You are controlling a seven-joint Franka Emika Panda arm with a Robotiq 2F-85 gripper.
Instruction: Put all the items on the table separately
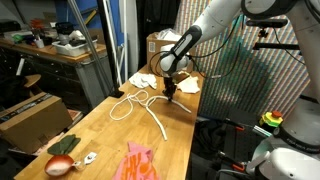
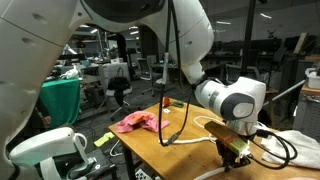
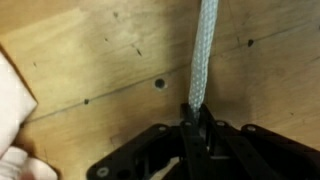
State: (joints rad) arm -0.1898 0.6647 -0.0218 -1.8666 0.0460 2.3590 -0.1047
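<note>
The cord goes back next as my gripper turns, and comes free over the bare table by the table's side edge (image 1: 190, 100), which lies from it toward my base.
My gripper (image 3: 197, 118) is shut on a white woven cord (image 3: 206, 50), which runs straight away from the jaws across the table (image 3: 90, 60). In an exterior view the gripper (image 1: 172, 94) is down at the far end of the table (image 1: 105, 135), with the cord (image 1: 128, 104) looping beside it. A white curved stretch of the cord (image 1: 160, 122) lies just in front. A white cloth (image 1: 141, 80) is behind the loop. Near the front lie a pink cloth (image 1: 138, 160), a red-orange ball (image 1: 60, 165), a dark green cloth (image 1: 66, 145) and a tiny white piece (image 1: 88, 157).
A brown cardboard box (image 1: 30, 115) sits beside the table, below a cluttered workbench (image 1: 50, 48). Another box (image 1: 163, 45) stands behind the arm. In an exterior view the pink cloth (image 2: 135, 122) lies at the table's far end from the gripper (image 2: 232, 150).
</note>
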